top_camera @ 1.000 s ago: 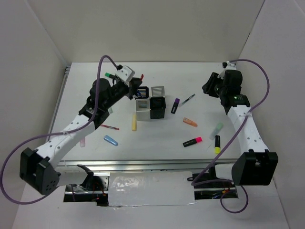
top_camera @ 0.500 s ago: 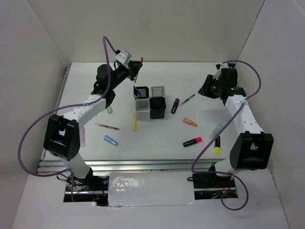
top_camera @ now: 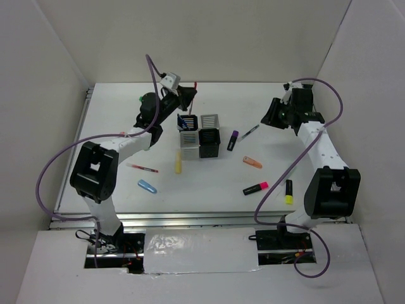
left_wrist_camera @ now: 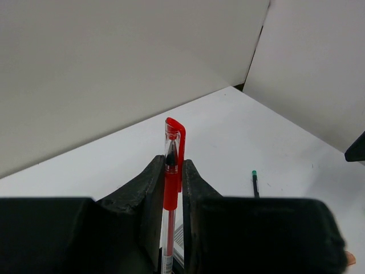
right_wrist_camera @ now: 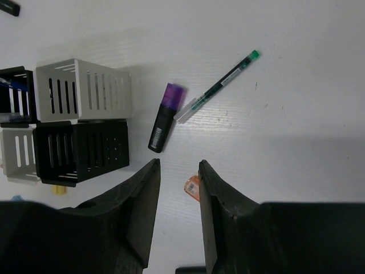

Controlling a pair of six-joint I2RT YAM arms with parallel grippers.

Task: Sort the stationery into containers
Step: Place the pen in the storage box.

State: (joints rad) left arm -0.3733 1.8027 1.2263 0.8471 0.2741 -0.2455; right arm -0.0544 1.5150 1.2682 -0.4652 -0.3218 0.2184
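Observation:
The back black cup already holds a blue pen, so my left gripper lowers the upright red pen into that cup (top_camera: pixel 188 122) beside the blue pen next.
The containers (top_camera: pixel 200 135) are a 2x2 block of two black and two silver-white slotted cups at mid table. My left gripper (top_camera: pixel 185 96) is shut on a thin red pen (top_camera: pixel 195 84), held upright just above and behind the back-left black cup (top_camera: pixel 186 120), which has a blue pen in it. In the left wrist view the red pen (left_wrist_camera: pixel 171 194) stands clamped between the fingers (left_wrist_camera: pixel 149 194). My right gripper (right_wrist_camera: pixel 179 165) is open and empty, over the table right of the cups (right_wrist_camera: pixel 85 91), above an orange marker (right_wrist_camera: pixel 191 187). A purple highlighter (right_wrist_camera: pixel 165 117) and a green-ended pen (right_wrist_camera: pixel 219 85) lie beyond it.
Loose on the table: a yellow marker (top_camera: pixel 178 162), a red pen (top_camera: pixel 142 168), a blue marker (top_camera: pixel 147 186), an orange marker (top_camera: pixel 252 162), a pink highlighter (top_camera: pixel 255 188), a yellow highlighter (top_camera: pixel 288 191). White walls close in the back and sides.
My left arm has swung back and to the right, carrying the red pen to above the back-left cup. My right gripper has shifted slightly back and left.

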